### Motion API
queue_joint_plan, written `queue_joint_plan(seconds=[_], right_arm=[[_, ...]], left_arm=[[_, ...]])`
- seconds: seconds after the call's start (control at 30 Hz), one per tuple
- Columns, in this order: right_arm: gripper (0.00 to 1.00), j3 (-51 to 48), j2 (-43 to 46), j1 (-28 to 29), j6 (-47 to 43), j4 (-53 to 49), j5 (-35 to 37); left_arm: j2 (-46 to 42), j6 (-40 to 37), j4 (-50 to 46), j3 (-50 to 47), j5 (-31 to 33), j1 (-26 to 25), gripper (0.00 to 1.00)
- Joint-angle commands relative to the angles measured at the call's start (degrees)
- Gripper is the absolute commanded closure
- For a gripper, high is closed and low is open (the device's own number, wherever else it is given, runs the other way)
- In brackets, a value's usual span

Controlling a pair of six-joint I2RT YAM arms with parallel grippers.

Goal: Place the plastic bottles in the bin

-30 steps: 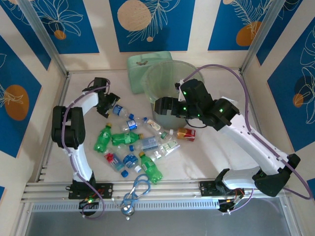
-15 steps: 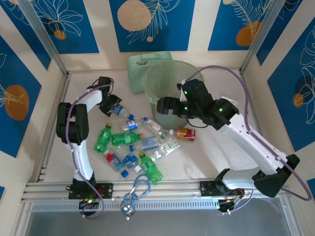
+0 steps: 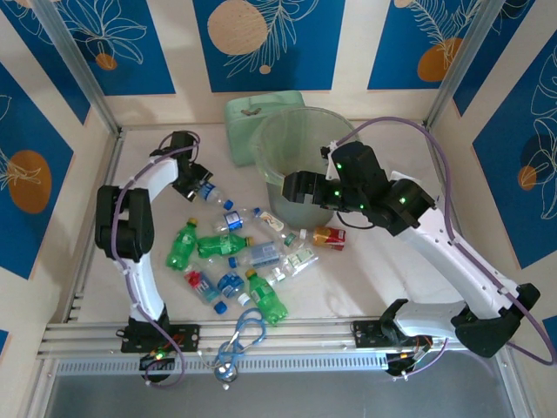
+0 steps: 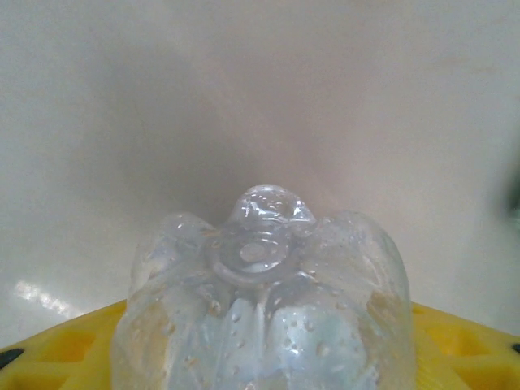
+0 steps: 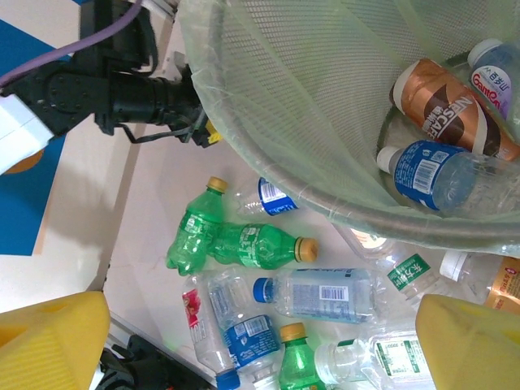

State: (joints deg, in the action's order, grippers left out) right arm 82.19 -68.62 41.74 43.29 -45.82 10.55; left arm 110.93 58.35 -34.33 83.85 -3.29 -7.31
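Observation:
My right gripper is to move toward my left gripper next, then close on the blue cap of the held bottle.
My left gripper [image 3: 198, 185] is at the back left of the pile, shut on a clear plastic bottle [image 3: 209, 194] with a blue label. That bottle's ribbed base [image 4: 264, 301] is wedged between the yellow fingers [image 4: 65, 345]. My right gripper [image 3: 292, 187] hovers open at the near rim of the bin [image 3: 305, 131], with nothing between its fingers [image 5: 53, 337]. Inside the bin [image 5: 309, 106] lie a brown-labelled bottle [image 5: 451, 110] and a blue-labelled one [image 5: 426, 175]. Several green, clear and red-labelled bottles [image 3: 218, 246] lie scattered on the table, among them a green one [image 5: 260, 244].
A flat mint-green box [image 3: 261, 109] sits behind the bin. Blue scissors-like loops [image 3: 246, 335] lie at the near edge by the metal rail [image 3: 287, 348]. Patterned walls close in the table on three sides.
The left gripper's jaws have closed in on the clear bottle. The right arm has drifted slightly to the right, its gripper still open.

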Motion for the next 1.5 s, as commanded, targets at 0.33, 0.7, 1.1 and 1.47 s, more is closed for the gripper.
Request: queue_joint_plan(seconds=[0.33, 0.7, 1.1, 1.47], right_arm=[[0.03, 7.99, -2.87, 4.76, -0.58, 4.04, -7.71], [0.01, 21.64, -14.09, 2.39, -0.65, 3.6, -16.58], [0.28, 21.12, -15.29, -1.02, 4.68, 10.77, -21.8], [0.35, 25.83, -20.41, -1.24, 5.44, 9.72, -23.96]], left_arm=[[-28.79, 1.66, 7.92, -7.46, -2.41, -0.42, 0.49], [-40.38, 15.46, 37.75, -16.38, -21.41, -2.58, 0.49], [-44.27, 28.82, 54.79, -21.57, -24.56, -5.87, 0.49], [-44.37, 29.8, 55.51, -20.15, -25.01, -7.71, 0.49]])
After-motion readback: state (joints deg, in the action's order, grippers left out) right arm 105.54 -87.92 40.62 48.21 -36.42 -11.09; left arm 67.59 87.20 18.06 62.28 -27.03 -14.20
